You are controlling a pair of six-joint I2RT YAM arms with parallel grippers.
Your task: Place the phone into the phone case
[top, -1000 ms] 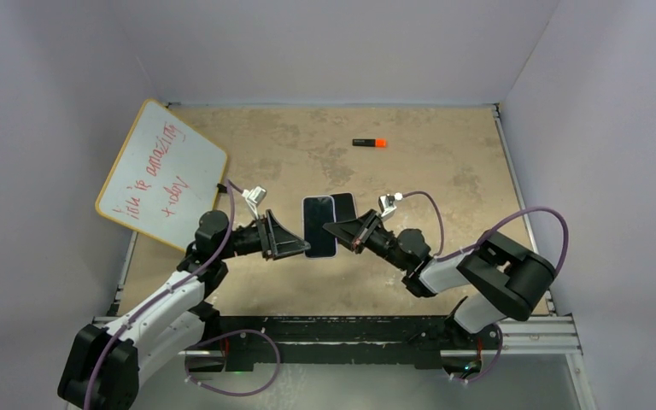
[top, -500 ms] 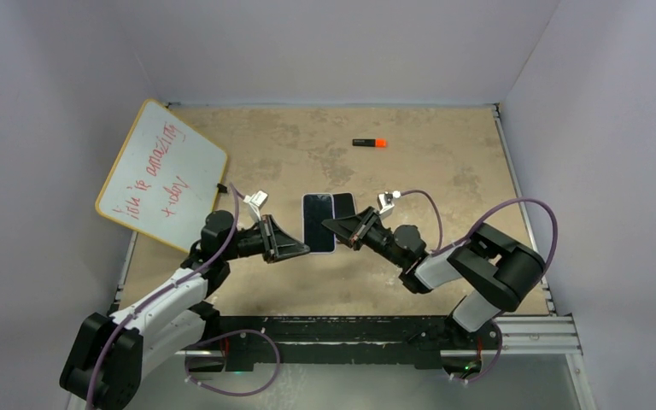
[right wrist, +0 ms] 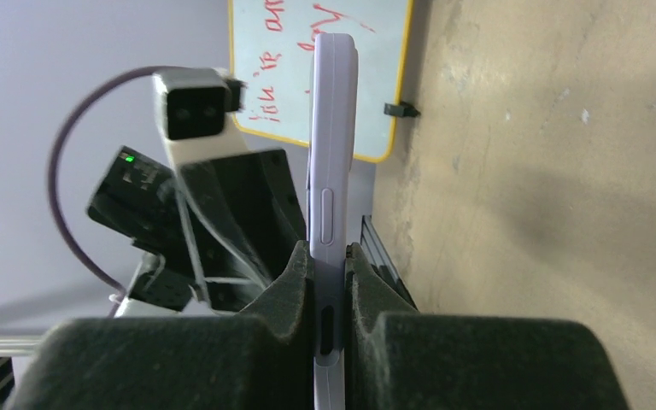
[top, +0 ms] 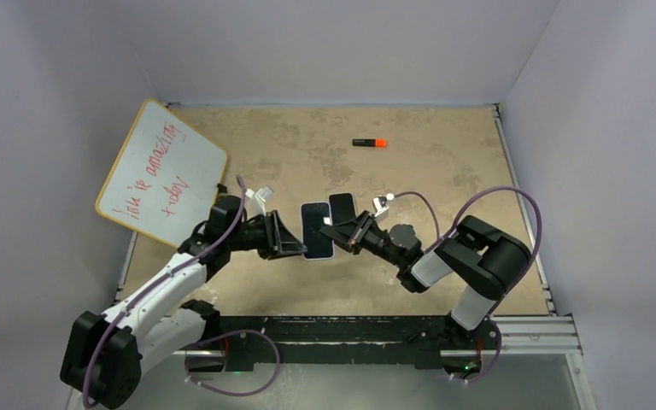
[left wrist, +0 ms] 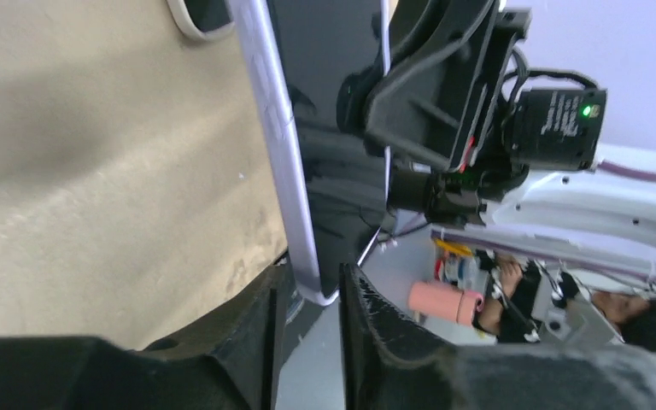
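Observation:
My right gripper needs to go down to the left in the top view and let go of the case on the bare tabletop, because that clear spot is below it.
The lilac phone case (top: 316,231) shows a glossy black phone screen in its face. It is held off the table by my right gripper. My left gripper (top: 295,243) is partly open at its left edge; in the left wrist view the gripper (left wrist: 312,295) is at the case's lilac corner (left wrist: 289,184). My right gripper (top: 340,235) is shut on its right edge; in the right wrist view the gripper (right wrist: 331,256) clamps the case (right wrist: 331,145) edge-on, side button showing. A second dark slab with a white rim (top: 342,207) lies on the table just behind.
A whiteboard (top: 161,173) with red writing lies at the far left, partly off the table. A black and orange marker (top: 369,143) lies at the back. The enclosure walls stand on three sides. A metal rail (top: 376,329) runs along the near edge.
Both grippers have stayed at the lilac case on either side and it has shifted slightly left and tilted. The left arm has reached further forward. The white-rimmed slab has stayed put.

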